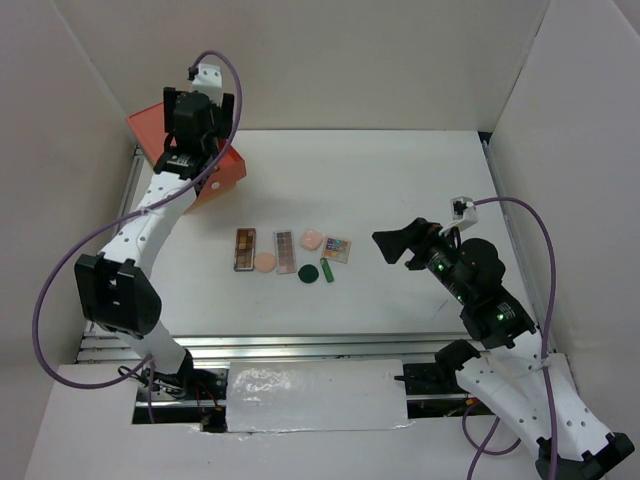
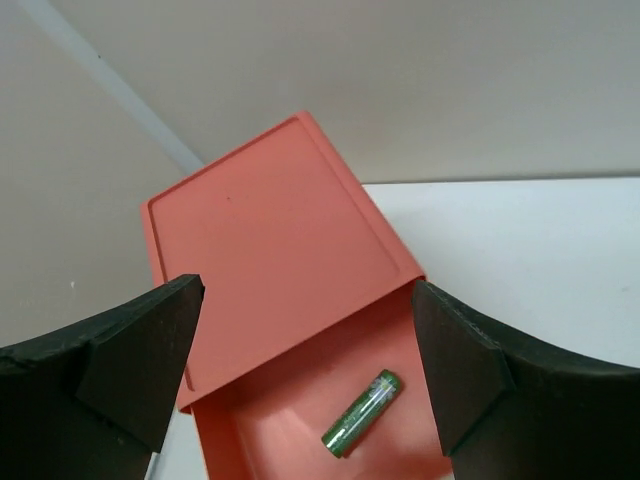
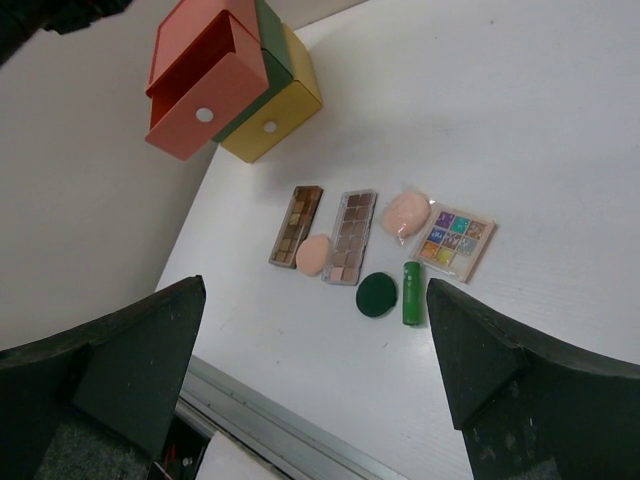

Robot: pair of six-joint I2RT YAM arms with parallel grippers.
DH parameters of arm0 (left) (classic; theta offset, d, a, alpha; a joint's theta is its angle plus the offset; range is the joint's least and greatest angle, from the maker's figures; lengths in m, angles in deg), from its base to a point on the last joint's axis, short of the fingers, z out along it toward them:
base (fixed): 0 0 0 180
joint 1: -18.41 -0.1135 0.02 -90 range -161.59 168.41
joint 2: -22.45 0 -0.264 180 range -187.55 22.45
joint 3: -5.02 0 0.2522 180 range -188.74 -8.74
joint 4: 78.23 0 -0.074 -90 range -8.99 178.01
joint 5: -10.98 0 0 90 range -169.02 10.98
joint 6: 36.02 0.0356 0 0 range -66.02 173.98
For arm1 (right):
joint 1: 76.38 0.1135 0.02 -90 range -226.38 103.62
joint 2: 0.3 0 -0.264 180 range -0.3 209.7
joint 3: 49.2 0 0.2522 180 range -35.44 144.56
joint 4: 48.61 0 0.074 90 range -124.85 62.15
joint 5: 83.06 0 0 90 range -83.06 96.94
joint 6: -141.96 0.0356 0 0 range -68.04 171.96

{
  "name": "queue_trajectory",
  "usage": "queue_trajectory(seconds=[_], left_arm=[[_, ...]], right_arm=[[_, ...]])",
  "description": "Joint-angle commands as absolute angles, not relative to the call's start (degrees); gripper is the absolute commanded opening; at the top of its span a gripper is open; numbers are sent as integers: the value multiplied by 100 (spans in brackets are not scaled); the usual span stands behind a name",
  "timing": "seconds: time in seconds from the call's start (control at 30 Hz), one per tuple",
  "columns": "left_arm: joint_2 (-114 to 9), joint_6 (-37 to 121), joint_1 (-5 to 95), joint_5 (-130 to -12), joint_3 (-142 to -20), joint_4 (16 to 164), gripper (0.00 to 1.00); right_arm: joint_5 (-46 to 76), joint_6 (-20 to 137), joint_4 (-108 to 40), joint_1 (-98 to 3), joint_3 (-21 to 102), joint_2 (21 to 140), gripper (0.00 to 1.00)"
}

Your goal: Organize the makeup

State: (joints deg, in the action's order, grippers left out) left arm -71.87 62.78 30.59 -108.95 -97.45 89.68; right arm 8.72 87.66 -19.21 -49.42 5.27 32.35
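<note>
Next, the left gripper swings back and down onto the second green tube, still on the table beside the dark-green disc (image 1: 309, 272), since one lies in the drawer.
A green tube (image 2: 361, 412) lies inside the open red drawer (image 2: 300, 420) of the drawer chest (image 1: 215, 165). My left gripper (image 2: 308, 375) is open and empty just above that drawer. On the table lie two brown palettes (image 1: 245, 249) (image 1: 285, 251), a peach disc (image 1: 265, 262), a pink disc (image 1: 311, 239), a square multicolour palette (image 1: 336, 248), a dark-green disc (image 1: 309, 272) and a second green tube (image 1: 327, 270). They also show in the right wrist view, where the tube (image 3: 411, 293) lies beside the dark-green disc (image 3: 376, 295). My right gripper (image 1: 393, 245) is open and empty, right of the items.
The red-green-yellow chest (image 3: 235, 85) stands at the back left with its top red drawer pulled out. White walls enclose the table (image 1: 400, 190) on three sides. A metal rail (image 1: 300, 345) runs along the near edge.
</note>
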Motion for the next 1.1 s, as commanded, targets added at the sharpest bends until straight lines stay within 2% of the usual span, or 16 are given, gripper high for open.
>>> queue_trajectory(seconds=[0.0,0.13,0.17,0.27,0.3,0.37,0.43,0.57,0.67,0.73,1.07], left_arm=[[-6799,5646,3281,-10934,-10591,8329,99],[-6974,3619,4238,-11135,-11402,6511,99],[-7001,2613,4405,-11145,-11403,5881,99],[-6756,1436,5160,-10548,-10405,6222,99],[-6738,1269,5729,-10756,-9862,6304,99],[-6920,654,6468,-11509,-9655,5930,100],[-7114,83,6753,-11664,-9628,5646,99],[-7379,-359,7026,-11445,-9137,5803,96],[-7632,-367,7061,-10935,-8732,6225,87],[-7844,-368,7088,-10795,-8775,6217,81],[-8951,-429,7211,-10784,-9223,5954,72]], right_arm=[[702,8685,-2061,-4966,587,3179,100],[465,8702,-2140,-4966,622,3301,100],[483,8711,-2123,-4966,674,3319,100],[553,8720,-2026,-4966,710,3284,100],[492,8694,-1991,-4966,710,3214,100],[282,8702,-1842,-4975,683,3118,100],[-149,8720,-1675,-4966,736,3073,100],[-765,8799,-1218,-4966,868,3029,100],[-932,8826,-1112,-4966,903,2977,100],[-880,8817,-1147,-4966,859,2941,100],[-519,8720,-1322,-4975,736,3047,100]])
